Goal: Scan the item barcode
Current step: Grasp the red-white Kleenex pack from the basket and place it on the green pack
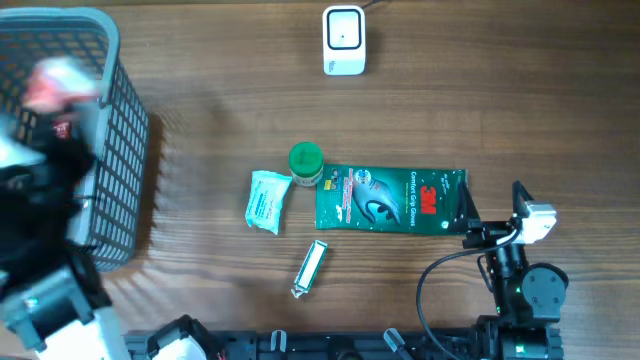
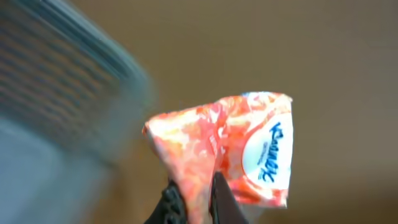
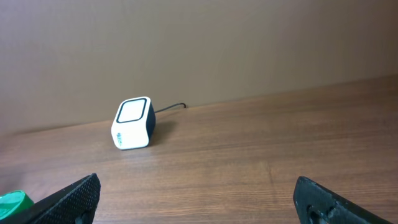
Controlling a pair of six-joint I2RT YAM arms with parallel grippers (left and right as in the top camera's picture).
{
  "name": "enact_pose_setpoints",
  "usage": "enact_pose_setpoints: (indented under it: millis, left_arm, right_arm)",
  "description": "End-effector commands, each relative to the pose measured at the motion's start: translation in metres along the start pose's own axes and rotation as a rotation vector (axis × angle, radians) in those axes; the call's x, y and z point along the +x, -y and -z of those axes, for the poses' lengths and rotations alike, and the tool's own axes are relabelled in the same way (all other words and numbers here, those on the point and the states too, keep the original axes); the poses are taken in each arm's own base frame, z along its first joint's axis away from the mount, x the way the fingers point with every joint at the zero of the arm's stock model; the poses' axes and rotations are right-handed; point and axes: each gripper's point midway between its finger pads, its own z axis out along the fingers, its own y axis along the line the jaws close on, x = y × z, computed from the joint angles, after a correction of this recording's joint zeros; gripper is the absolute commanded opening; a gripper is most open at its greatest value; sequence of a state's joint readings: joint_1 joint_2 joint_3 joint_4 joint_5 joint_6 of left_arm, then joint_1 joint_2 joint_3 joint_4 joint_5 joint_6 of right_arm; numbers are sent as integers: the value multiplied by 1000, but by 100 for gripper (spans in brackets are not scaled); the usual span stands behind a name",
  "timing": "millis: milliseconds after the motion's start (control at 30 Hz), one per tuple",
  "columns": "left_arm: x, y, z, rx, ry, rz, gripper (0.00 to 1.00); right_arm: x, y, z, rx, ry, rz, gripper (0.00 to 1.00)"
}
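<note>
I will next swing the tissue pack with my left gripper away from the grey basket and down onto the green glove pack, because the other items lie in the middle of the table.
My left gripper is shut on an orange-red and white tissue packet, pinching its lower edge between the dark fingers. From overhead the packet is a blur above the grey basket at the far left. The white barcode scanner sits at the back of the table, and it also shows in the right wrist view as a scanner with a cable. My right gripper stands open over bare wood at the front right, holding nothing.
A green 3M glove pack, a green-capped bottle, a pale blue packet and a silver stick pack lie mid-table. The right arm sits beside the glove pack.
</note>
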State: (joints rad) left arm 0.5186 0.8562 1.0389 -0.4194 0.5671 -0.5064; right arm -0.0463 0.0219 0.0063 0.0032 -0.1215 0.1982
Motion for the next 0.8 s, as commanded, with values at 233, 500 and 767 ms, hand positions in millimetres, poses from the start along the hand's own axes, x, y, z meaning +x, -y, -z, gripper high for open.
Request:
enact_pose_setpoints:
  millis: [233,500,767]
  left_arm:
    - [260,128,-21,588,-759,-579,4]
    - [417,103,-90,331,-1024,-465,4]
    - [465,79,-104,141,-1113,-237,19]
  right_arm:
    - [-1,1,0,8,8,-11,100]
    - [-1,1,0,8,8,-11,100]
    - [-1,1,0,8,8,-11,100]
